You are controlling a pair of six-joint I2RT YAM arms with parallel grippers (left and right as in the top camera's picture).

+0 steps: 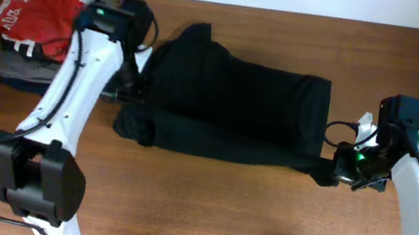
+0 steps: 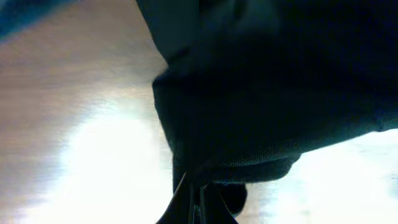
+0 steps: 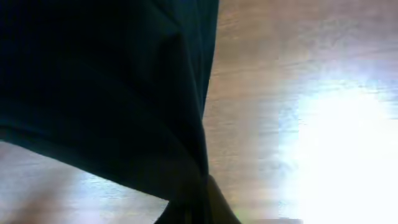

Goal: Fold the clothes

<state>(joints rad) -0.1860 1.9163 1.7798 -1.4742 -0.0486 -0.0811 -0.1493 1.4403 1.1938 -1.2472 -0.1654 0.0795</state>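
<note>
My left gripper moves down and slightly toward the folded clothes onto the garment's side by the stack [image 1: 143, 94] [image 2: 176, 46] next and releases the garment's edge, still held raised.
A black garment [image 1: 232, 108] lies stretched across the middle of the wooden table [image 1: 218, 221]. My left gripper [image 1: 130, 91] is shut on its left edge; in the left wrist view the black garment [image 2: 280, 81] bunches into the closed fingers [image 2: 198, 202]. My right gripper [image 1: 339, 167] is shut on its lower right corner; in the right wrist view the black garment [image 3: 99, 87] tapers down into the closed fingers [image 3: 200, 208].
A stack of folded clothes [image 1: 33, 24] with a red printed shirt on top and grey and dark pieces below sits at the far left corner. Bare wood runs along the table's front.
</note>
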